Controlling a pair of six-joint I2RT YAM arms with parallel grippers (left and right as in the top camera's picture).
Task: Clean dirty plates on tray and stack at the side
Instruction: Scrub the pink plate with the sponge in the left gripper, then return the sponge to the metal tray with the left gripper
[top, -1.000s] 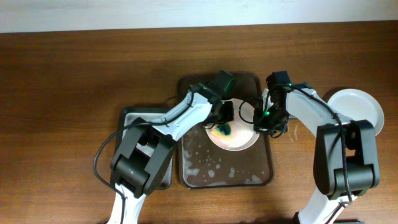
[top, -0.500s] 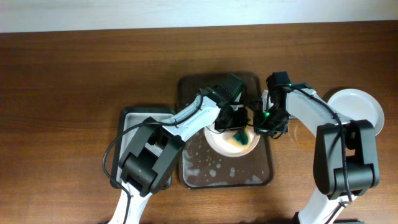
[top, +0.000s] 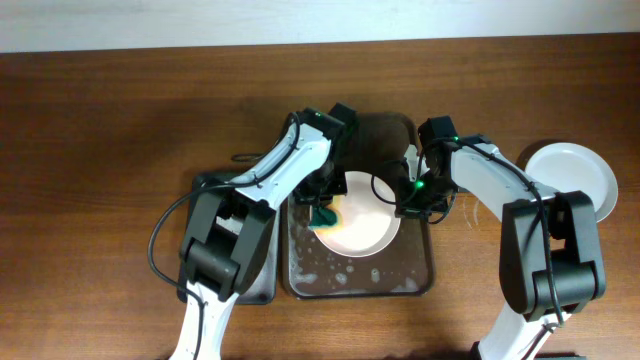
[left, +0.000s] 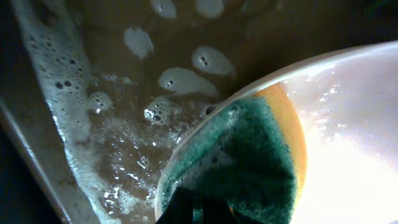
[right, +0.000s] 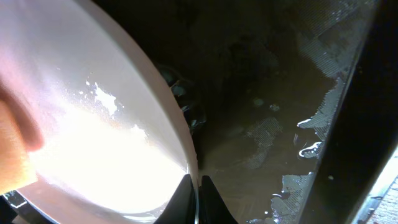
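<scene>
The smaller metal tray is on the left in the overhead view, so I should next carry the sponge (top: 328, 213) over with my left gripper and release it there, clear of the plate.
A white plate (top: 362, 222) is held tilted over the soapy dark brown tray (top: 300, 280). My right gripper (top: 408, 203) is shut on the plate's right rim, which shows between its fingers in the right wrist view (right: 194, 186). My left gripper (top: 322, 208) is shut on a green and orange sponge (top: 328, 213) and presses it on the plate's left edge. The sponge (left: 249, 155) and plate (left: 348, 118) fill the lower right of the left wrist view, and the soapy tray fills the rest. A second white plate (top: 572, 172) lies on the table at the far right. The pale mint green plate is out of view.
A smaller black grey-lined tray (top: 215, 190) lies left of the brown tray, partly under my left arm. Foam and water (left: 74, 106) cover the brown tray's floor. The wooden table (top: 100, 150) extends to the left and behind.
My left gripper has swept the sponge from the plate's right side to its left edge. The plate has shifted slightly left and forward with my right gripper.
</scene>
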